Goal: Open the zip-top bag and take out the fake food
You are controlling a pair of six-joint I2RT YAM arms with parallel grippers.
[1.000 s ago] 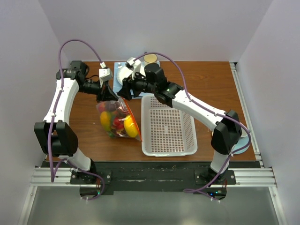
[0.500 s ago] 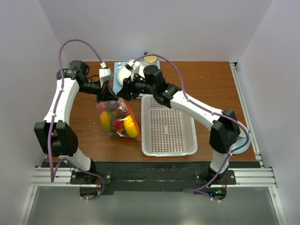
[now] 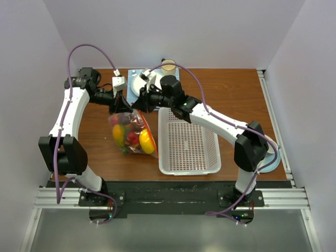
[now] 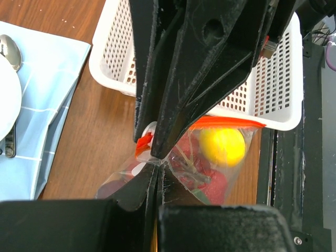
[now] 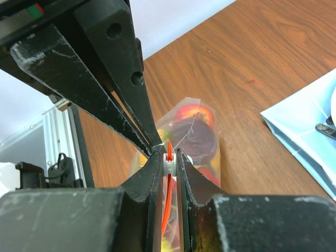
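Note:
The zip's near end (image 3: 155, 154) lies back from my right gripper, beside the basket, so my right gripper will next slide back along the bag's orange zip and let go of the slider at that end.
The clear zip-top bag (image 3: 131, 134) with its orange-red zip strip (image 3: 149, 131) lies left of the basket, full of fake food (image 3: 144, 142): yellow, red and maroon pieces. My left gripper (image 3: 122, 106) is shut on the bag's clear corner (image 4: 157, 164) at its far end. My right gripper (image 3: 137, 106) meets it there, shut on the bag's white zip slider (image 5: 168, 160) on the orange strip (image 5: 167, 220). In the left wrist view a yellow fruit (image 4: 222, 146) and red pieces (image 4: 212, 184) show through the plastic. In the right wrist view a maroon piece (image 5: 193, 135) shows.
A white perforated basket (image 3: 188, 140) stands right of the bag. A light blue cloth (image 4: 47, 94) with a white plate (image 3: 137, 83) and a spoon (image 4: 9, 50) lies behind the grippers. A tan cup (image 3: 168, 65) stands at the back edge.
The right arm has shifted slightly left and to the front, bringing its gripper closer to the left gripper at the bag's far end. The bag has barely moved.

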